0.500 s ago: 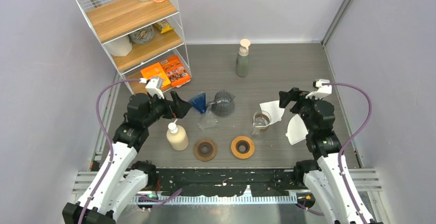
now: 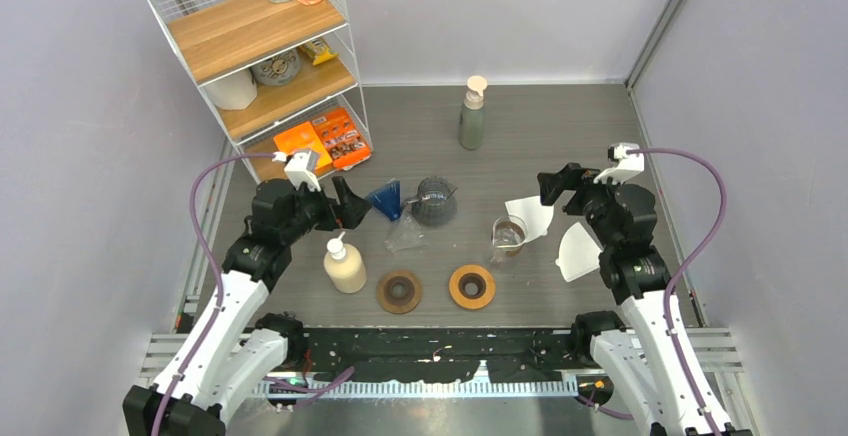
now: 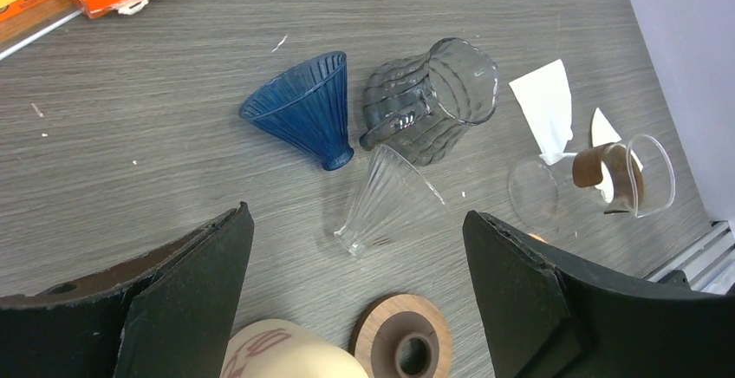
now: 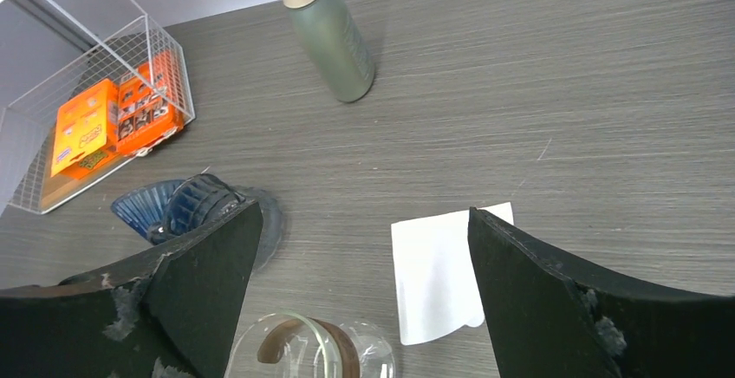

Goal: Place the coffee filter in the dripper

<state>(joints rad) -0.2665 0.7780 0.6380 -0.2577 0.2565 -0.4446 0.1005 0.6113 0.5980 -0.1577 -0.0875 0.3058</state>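
Note:
The ring's open hole has room for one finger, so my right gripper should next move back past the carafe and down onto the lighter wooden ring's near rim.
A white coffee filter lies flat on the table right of a glass carafe; a second filter lies nearer the right arm. My right gripper hovers open above the first filter, which shows between its fingers. A blue ribbed dripper and a clear dripper lie on their sides mid-table. My left gripper stands open beside them, holding nothing. In the left wrist view the clear dripper and blue dripper lie ahead of the open left gripper.
A grey glass pitcher lies beside the blue dripper. Two wooden rings and a cream pump bottle sit near the front. A green pump bottle stands at the back. A wire shelf fills the back left corner.
The right gripper has shifted slightly away from the base, over the filter. The left arm has barely moved, and the objects lie as before.

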